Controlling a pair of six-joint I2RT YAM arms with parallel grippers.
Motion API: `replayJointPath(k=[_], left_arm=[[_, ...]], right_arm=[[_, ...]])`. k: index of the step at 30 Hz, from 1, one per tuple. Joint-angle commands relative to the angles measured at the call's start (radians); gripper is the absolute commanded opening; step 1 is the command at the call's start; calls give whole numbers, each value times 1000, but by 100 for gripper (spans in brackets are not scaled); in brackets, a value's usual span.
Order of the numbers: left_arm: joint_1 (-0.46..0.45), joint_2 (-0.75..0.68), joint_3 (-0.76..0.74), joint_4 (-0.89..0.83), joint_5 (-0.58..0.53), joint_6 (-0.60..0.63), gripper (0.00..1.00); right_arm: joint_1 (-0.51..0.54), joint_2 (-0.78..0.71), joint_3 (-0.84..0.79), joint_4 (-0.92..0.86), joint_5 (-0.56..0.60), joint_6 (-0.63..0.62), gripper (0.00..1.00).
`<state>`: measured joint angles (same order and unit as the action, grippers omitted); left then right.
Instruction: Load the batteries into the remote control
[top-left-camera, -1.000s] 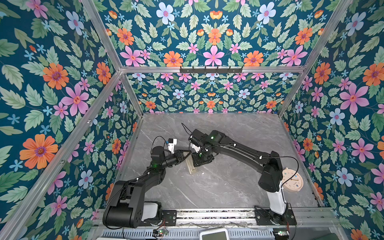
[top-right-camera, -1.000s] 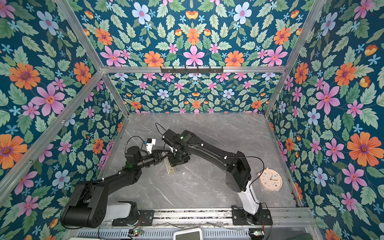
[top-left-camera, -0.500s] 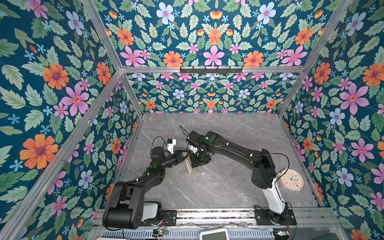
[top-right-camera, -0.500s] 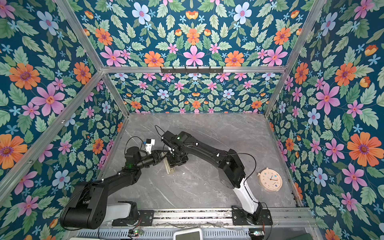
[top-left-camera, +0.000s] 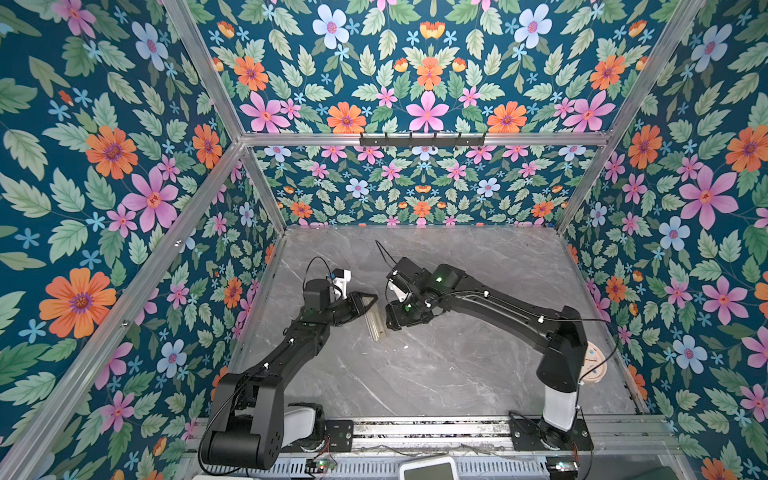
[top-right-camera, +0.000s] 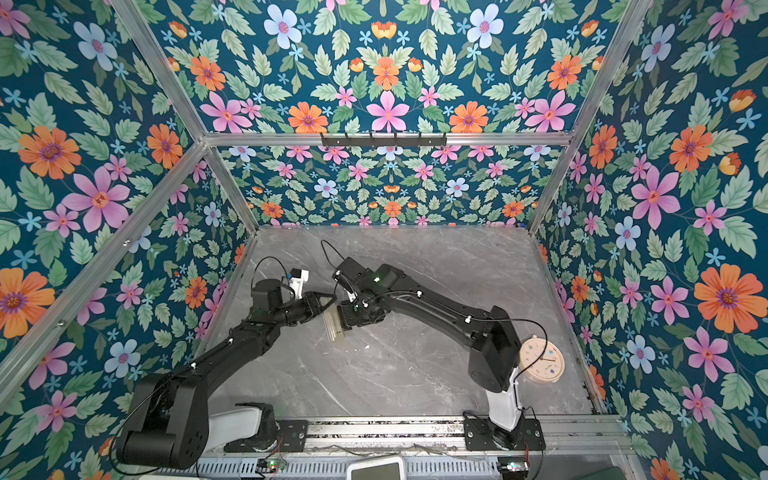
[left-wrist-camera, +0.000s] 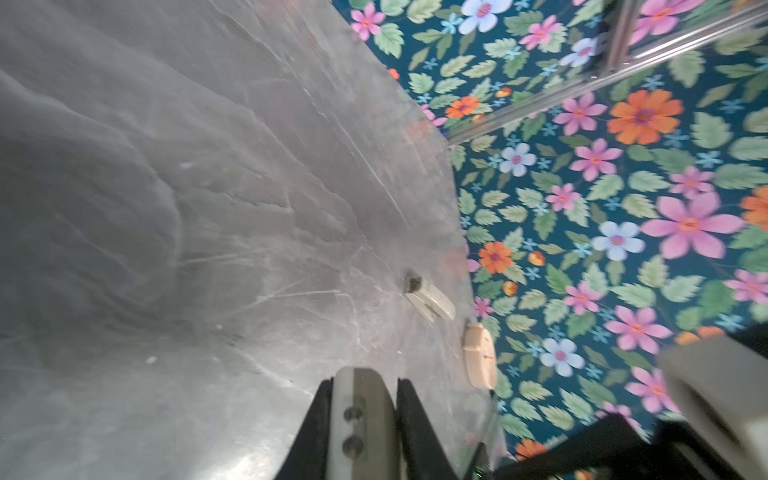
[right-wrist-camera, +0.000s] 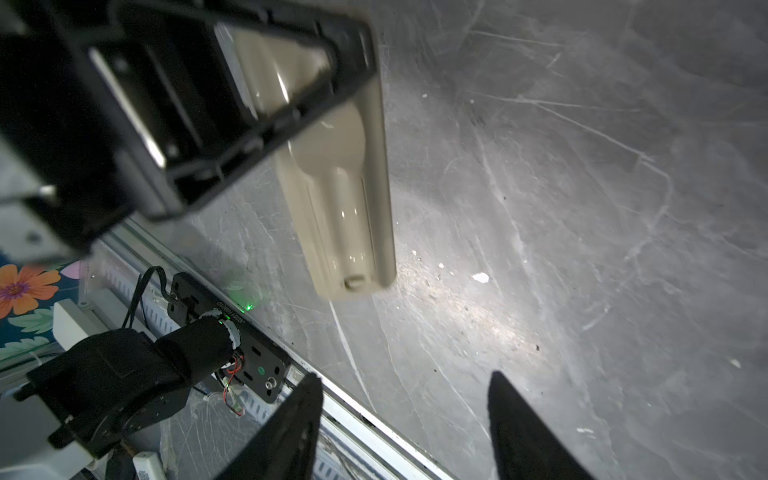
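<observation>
My left gripper turns over next and brings the remote control (top-left-camera: 376, 323) down onto the bare tabletop below. Then it releases it there, with the remote control's buttons facing up.
The remote control (top-left-camera: 376, 323) (top-right-camera: 332, 326) is a slim beige handset, plain back up, hanging just above the grey table (top-left-camera: 457, 365). My left gripper (top-left-camera: 370, 300) (left-wrist-camera: 363, 382) is shut on its far end; the remote control (left-wrist-camera: 361, 415) fills the gap between the jaws. From the right wrist I see the remote control (right-wrist-camera: 345, 199) stick out of the left gripper (right-wrist-camera: 270, 95), a small clip at its free end. My right gripper (top-left-camera: 390, 322) (right-wrist-camera: 406, 376) stands open and empty right beside it. I cannot make out the batteries.
A round peach clock (top-right-camera: 540, 359) (left-wrist-camera: 480, 361) lies at the table's right edge, behind the right arm. A small cream piece with a dark end (left-wrist-camera: 430, 299) lies on the table near it. Floral walls close in the left, back and right; a metal rail (top-left-camera: 415, 428) runs along the front.
The right gripper's jaws have opened wider next to the remote control, and the right arm's elbow has swung back to the right. The left gripper has moved slightly back and left with the remote control.
</observation>
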<state>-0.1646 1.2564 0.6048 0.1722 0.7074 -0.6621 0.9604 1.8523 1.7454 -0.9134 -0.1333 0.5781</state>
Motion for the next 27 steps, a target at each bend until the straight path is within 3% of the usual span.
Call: replayJointPath(k=[1, 7, 11, 15, 22, 27], left_arm=[[-26, 22, 110, -408, -274, 205, 0], [-176, 152, 308, -718, -693, 235, 0], [-303, 286, 442, -881, -981, 148, 0], [-421, 457, 597, -1059, -1179, 36, 0], [-533, 715, 813, -1226, -1252, -177, 0], [-593, 867, 962, -1337, -1285, -265, 6]], right_arm=[[-1, -89, -83, 44, 119, 63, 73], [-58, -274, -238, 117, 135, 52, 78], [-146, -363, -314, 192, 56, -36, 79], [-240, -481, -389, 208, -12, -121, 80], [-439, -652, -545, 243, -229, -177, 81], [-495, -666, -535, 182, -284, -260, 81]])
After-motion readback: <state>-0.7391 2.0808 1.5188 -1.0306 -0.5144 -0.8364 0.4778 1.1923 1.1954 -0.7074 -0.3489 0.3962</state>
